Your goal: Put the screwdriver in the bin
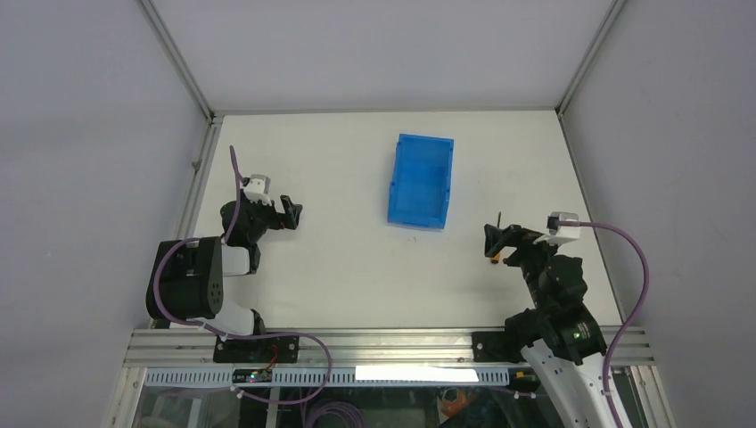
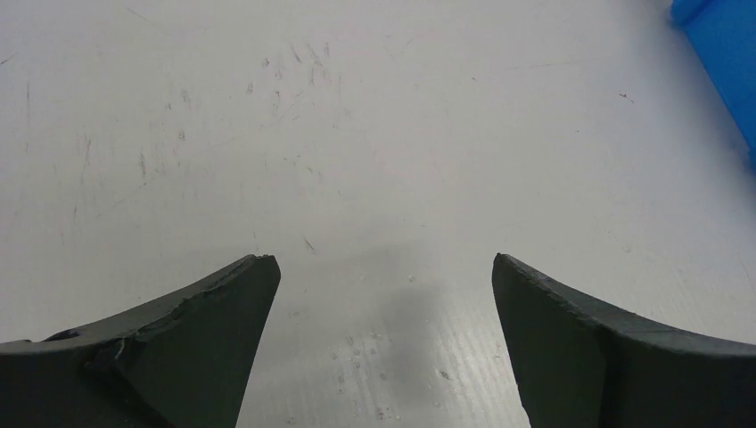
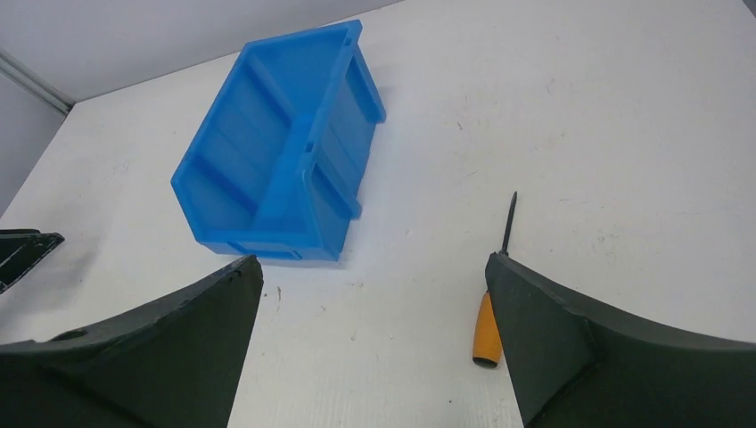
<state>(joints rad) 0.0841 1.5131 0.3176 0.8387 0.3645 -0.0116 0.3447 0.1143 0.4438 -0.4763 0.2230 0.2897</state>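
The orange handle lies flat below, beside one finger, so my right gripper should next swing outward, tilt its fingers down and lower astride the handle's stem end.
The screwdriver (image 3: 486,330), with its orange handle and thin dark shaft, lies flat on the white table, right beside the inner edge of my right gripper's right finger. In the top view only the screwdriver's shaft tip (image 1: 499,217) and a bit of orange show past the gripper. My right gripper (image 3: 374,267) (image 1: 501,241) is open and holds nothing. The blue bin (image 1: 421,181) (image 3: 276,160) sits empty on the table, ahead and left of the right gripper. On the left side of the table my left gripper (image 1: 291,212) (image 2: 385,260) stands open over bare surface.
Grey enclosure walls with aluminium posts (image 1: 178,62) bound the white table (image 1: 357,267) on three sides. A metal rail (image 1: 374,343) carrying the arm bases runs along the near edge. The bin's corner (image 2: 722,53) shows at the upper right of the left wrist view.
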